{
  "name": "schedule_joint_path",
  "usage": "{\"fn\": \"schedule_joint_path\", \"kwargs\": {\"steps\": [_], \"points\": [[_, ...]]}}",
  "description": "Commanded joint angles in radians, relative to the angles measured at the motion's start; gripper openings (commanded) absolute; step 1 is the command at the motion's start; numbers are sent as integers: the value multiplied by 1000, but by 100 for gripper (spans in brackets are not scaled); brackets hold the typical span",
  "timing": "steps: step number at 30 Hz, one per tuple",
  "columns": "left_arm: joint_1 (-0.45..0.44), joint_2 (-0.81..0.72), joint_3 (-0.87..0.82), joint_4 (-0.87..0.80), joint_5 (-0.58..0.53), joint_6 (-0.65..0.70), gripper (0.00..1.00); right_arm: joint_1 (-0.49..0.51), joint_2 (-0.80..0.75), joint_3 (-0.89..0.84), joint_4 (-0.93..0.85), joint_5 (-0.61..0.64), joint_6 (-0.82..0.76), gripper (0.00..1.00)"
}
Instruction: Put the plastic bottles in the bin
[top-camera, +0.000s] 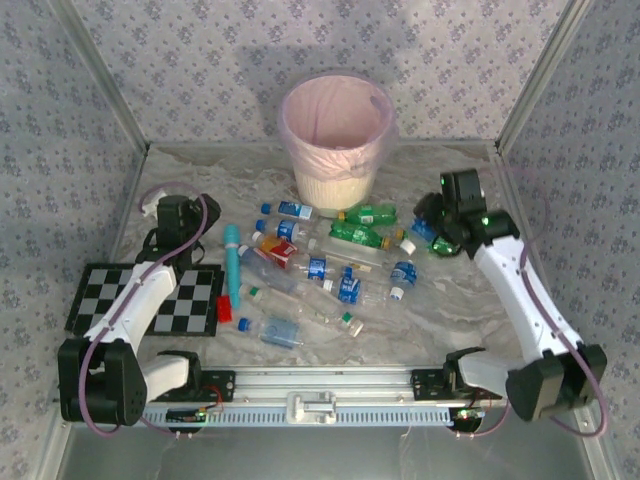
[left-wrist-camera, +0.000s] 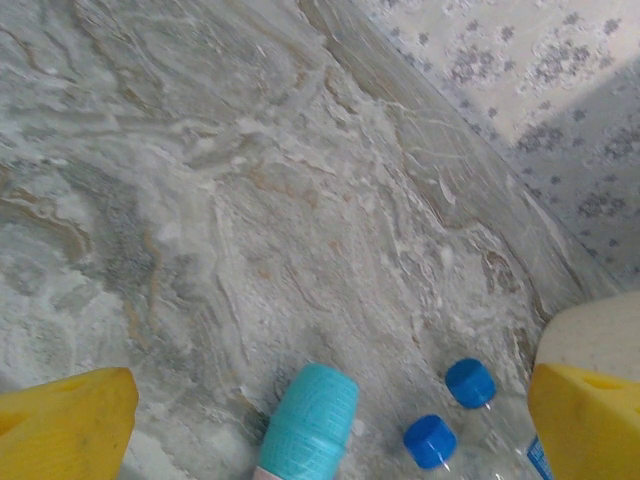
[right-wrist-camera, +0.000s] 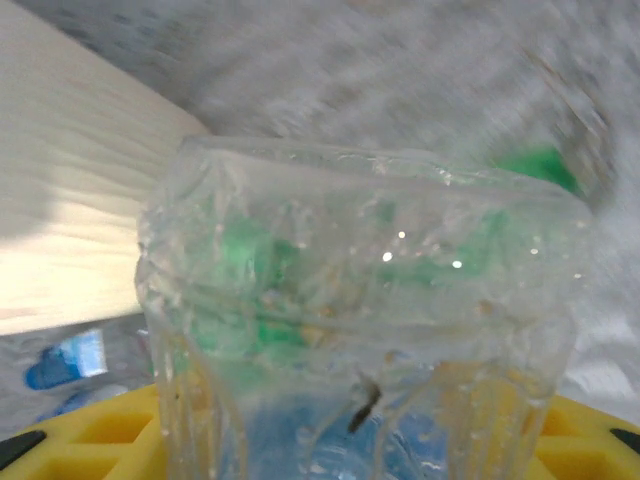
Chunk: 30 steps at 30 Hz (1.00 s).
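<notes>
I next need to raise the clear bottle in my right gripper outward past the bin's rim, over the pink liner, and release it, as the bin's opening is higher and farther outward.
Several plastic bottles (top-camera: 330, 270) lie scattered across the middle of the marble table, three of them green (top-camera: 366, 214) and one red-labelled (top-camera: 276, 250). The cream bin (top-camera: 335, 130) with its pink liner stands at the back centre. To the right of the pile, my right gripper (top-camera: 428, 228) is shut on a clear plastic bottle (right-wrist-camera: 360, 300), which sits between the yellow fingers (right-wrist-camera: 90, 430). The bin wall (right-wrist-camera: 60, 200) shows to that bottle's left. At the left of the pile my left gripper (top-camera: 182, 215) hangs open and empty, its fingers (left-wrist-camera: 60, 425) well apart over two blue caps (left-wrist-camera: 470, 382).
A teal stick-like tool (top-camera: 233, 265) with a red end lies left of the pile; its tip (left-wrist-camera: 312, 420) shows between the left fingers. A checkerboard mat (top-camera: 150, 297) sits at the near left. Patterned walls close in the table on three sides.
</notes>
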Motion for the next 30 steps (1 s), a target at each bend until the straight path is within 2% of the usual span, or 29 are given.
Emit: {"fn": "schedule_joint_path", "kwargs": {"steps": [1, 4, 7, 12, 20, 23, 30], "points": [[5, -20, -6, 18, 98, -1, 100, -3, 99, 202, 25, -54, -162, 46], [4, -23, -10, 25, 150, 11, 100, 4, 225, 407, 28, -112, -234, 45], [4, -30, -8, 18, 186, 28, 100, 31, 342, 579, 32, -115, -277, 45], [2, -53, 11, -35, 205, 69, 100, 75, 529, 830, 86, -163, -271, 45], [1, -87, 15, -113, 222, 119, 100, 137, 850, 1290, 16, -242, -264, 45], [0, -94, 8, -123, 228, 121, 100, 144, 934, 1359, 22, -266, -245, 44], [-1, -96, 11, -122, 240, 149, 100, 169, 1015, 1363, 64, -284, -241, 43]]}}
